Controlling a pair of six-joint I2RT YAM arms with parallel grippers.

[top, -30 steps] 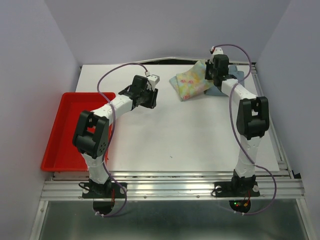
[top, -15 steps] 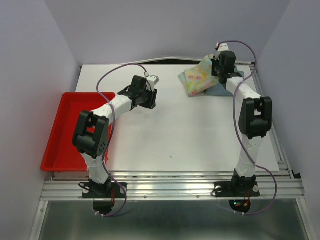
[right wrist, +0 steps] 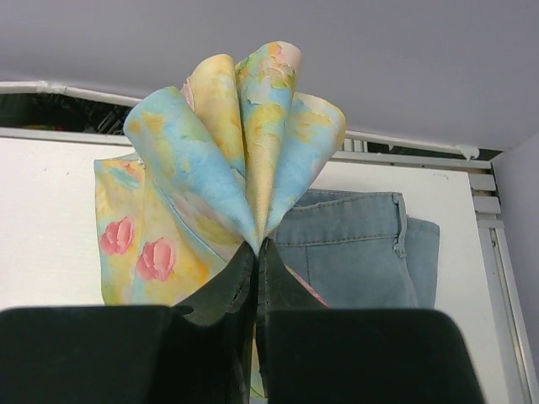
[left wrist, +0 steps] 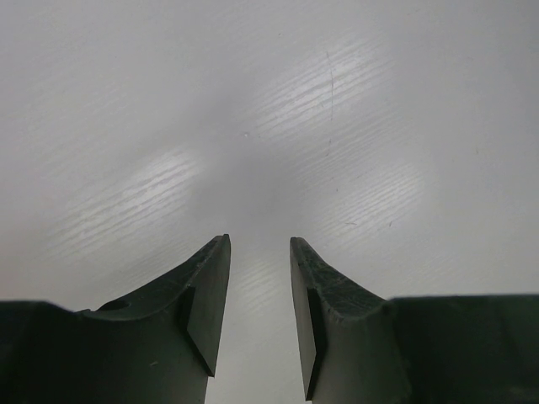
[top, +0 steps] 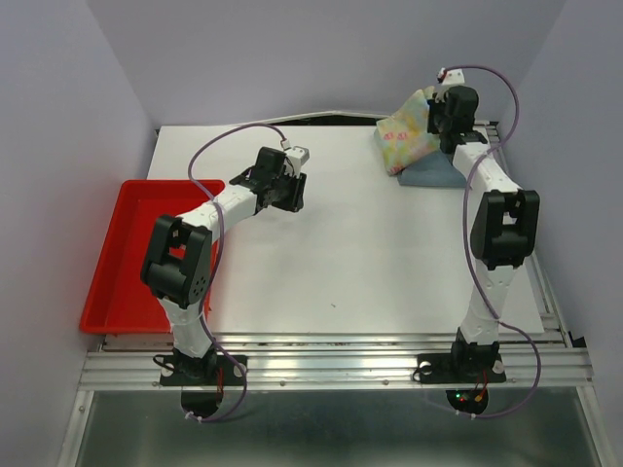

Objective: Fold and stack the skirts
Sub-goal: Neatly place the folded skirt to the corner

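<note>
I should move my right gripper down and across to the denim skirt's rail-side end, because that end is below it and to its right in the top view. Then I should release the skirt there.
The floral skirt [top: 407, 138] is bunched and lifted at the table's far right corner, hanging from my right gripper [top: 440, 117]. In the right wrist view the gripper [right wrist: 258, 246] is shut on a pinched fan of its cloth [right wrist: 236, 151]. The folded light blue denim skirt [top: 435, 173] lies flat under and beside it, also seen in the right wrist view [right wrist: 354, 248]. My left gripper [top: 292, 185] hovers over bare table left of centre, far from both skirts. In the left wrist view it [left wrist: 259, 241] is open and empty.
A red tray [top: 131, 255] stands at the table's left edge. The white table top [top: 341, 253] lies between the arms. Purple walls close in the back and sides; a metal rail [top: 496, 136] runs along the right edge.
My right gripper has carried the floral skirt up and to the right, from beside the denim skirt to over it at the far corner. The left arm has not moved.
</note>
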